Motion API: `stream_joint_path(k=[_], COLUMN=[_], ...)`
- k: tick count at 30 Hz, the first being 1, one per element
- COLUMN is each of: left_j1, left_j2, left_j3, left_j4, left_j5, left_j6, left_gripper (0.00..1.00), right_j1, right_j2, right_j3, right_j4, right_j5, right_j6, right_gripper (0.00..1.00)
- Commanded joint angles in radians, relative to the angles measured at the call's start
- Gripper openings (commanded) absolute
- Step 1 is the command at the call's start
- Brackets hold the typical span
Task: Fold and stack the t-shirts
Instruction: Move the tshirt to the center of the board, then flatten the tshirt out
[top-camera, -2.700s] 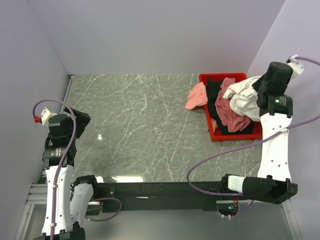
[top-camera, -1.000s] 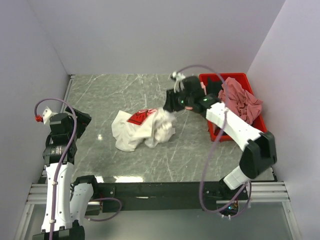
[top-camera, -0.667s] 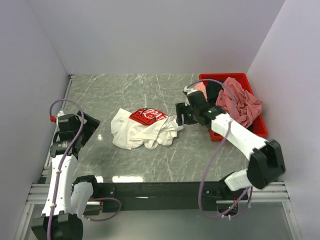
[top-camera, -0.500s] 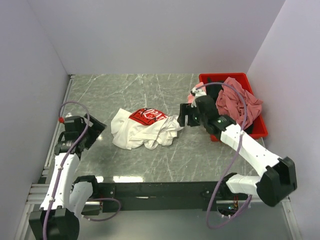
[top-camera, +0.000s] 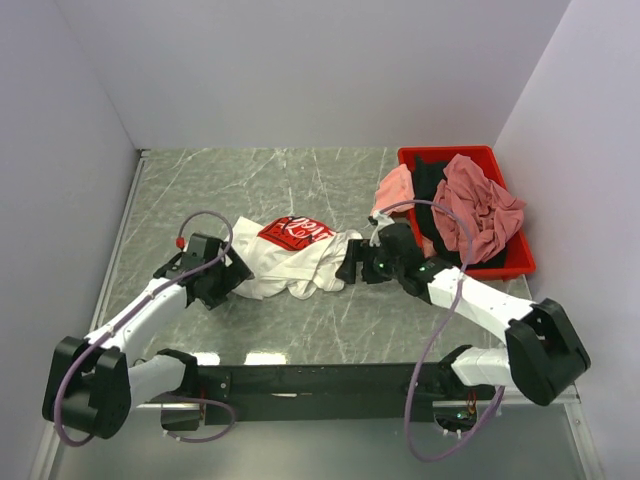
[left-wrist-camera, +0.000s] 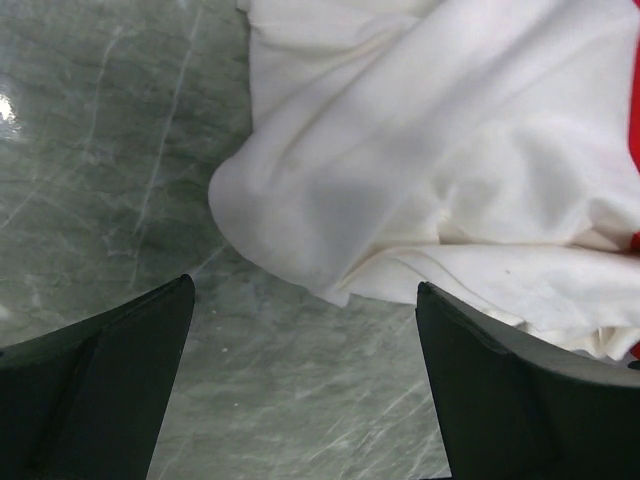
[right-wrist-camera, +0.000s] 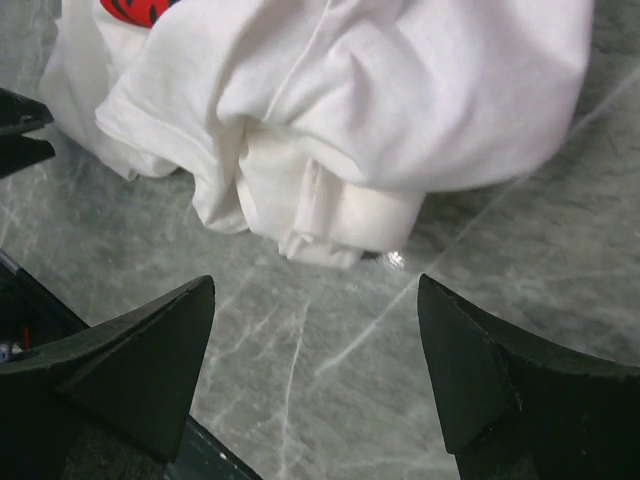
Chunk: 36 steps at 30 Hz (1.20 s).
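Next, my left gripper reaches low to the white t-shirt's rounded end (top-camera: 245, 287) (left-wrist-camera: 288, 238), then closes, since that end lies just beyond the open fingers.
A large white t-shirt (top-camera: 290, 262) with a red-and-white graphic (top-camera: 295, 232) lies crumpled on the marble table. My left gripper (top-camera: 236, 273) stands open at its left edge, fingers low over the table; the left wrist view shows the white cloth (left-wrist-camera: 450, 150) just ahead of the open gripper (left-wrist-camera: 303, 292). At the shirt's right end my right gripper (top-camera: 346, 271) is open too, with the bunched cloth (right-wrist-camera: 400, 90) just beyond that gripper (right-wrist-camera: 316, 287). Neither holds anything. A light pink t-shirt (top-camera: 395, 188), a dusty rose one (top-camera: 478, 205) and a black one (top-camera: 430, 182) are piled in the bin.
The red plastic bin (top-camera: 450, 154) stands at the back right, against the right wall, with the pink shirt hanging over its left rim. Walls close the table at the back and both sides. A black rail (top-camera: 330, 380) runs along the near edge.
The right gripper let go of the white shirt, opened, and dropped back to its right end. The left arm swung in from the table's left edge to the shirt's left side.
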Motion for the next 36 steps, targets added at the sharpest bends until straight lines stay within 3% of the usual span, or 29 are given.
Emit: stream_joint_path(k=[1, 6, 9, 12, 13, 14, 15, 17, 18, 21, 31, 36], left_j1=[-0.007, -0.007, -0.007, -0.007, -0.007, -0.007, -0.007, -0.007, -0.006, -0.006, -0.006, -0.006], left_j2=[0.016, 0.055, 0.11, 0.169, 0.183, 0.194, 0.206, 0.216, 0.222, 0.204, -0.034, -0.114], left_j3=[0.009, -0.01, -0.002, 0.024, 0.033, 0.05, 0.058, 0.081, 0.091, 0.133, 0.226, 0.39], left_j4=[0.035, 0.061, 0.098, 0.112, 0.122, 0.127, 0.133, 0.142, 0.135, 0.119, 0.171, 0.098], left_j5=[-0.046, -0.098, -0.096, -0.1, -0.098, -0.096, -0.098, -0.107, -0.136, -0.176, -0.212, -0.328], left_j6=[-0.033, -0.039, -0.027, -0.018, -0.013, -0.004, 0.001, 0.013, 0.013, 0.031, 0.022, 0.028], left_gripper=[0.99, 0.97, 0.88, 0.62, 0.48, 0.41, 0.33, 0.04, 0.01, 0.01, 0.01, 0.01], right_j1=[0.009, 0.01, 0.012, 0.012, 0.012, 0.01, 0.01, 0.01, 0.012, 0.012, 0.01, 0.009], right_j2=[0.058, 0.17, 0.213, 0.238, 0.243, 0.249, 0.252, 0.249, 0.241, 0.194, -0.003, -0.098], right_j3=[0.02, 0.077, 0.094, 0.109, 0.121, 0.13, 0.141, 0.161, 0.163, 0.175, 0.33, 0.471], right_j4=[0.148, 0.141, 0.152, 0.178, 0.178, 0.172, 0.161, 0.13, 0.121, 0.078, -0.104, -0.172], right_j5=[-0.007, 0.082, 0.096, 0.091, 0.096, 0.1, 0.105, 0.117, 0.125, 0.177, 0.382, 0.519], right_j6=[0.042, 0.04, 0.054, 0.065, 0.068, 0.066, 0.057, 0.048, 0.04, 0.013, -0.087, -0.11], right_gripper=[0.88, 0.88, 0.85, 0.75, 0.63, 0.55, 0.35, 0.2, 0.09, 0.0, 0.0, 0.0])
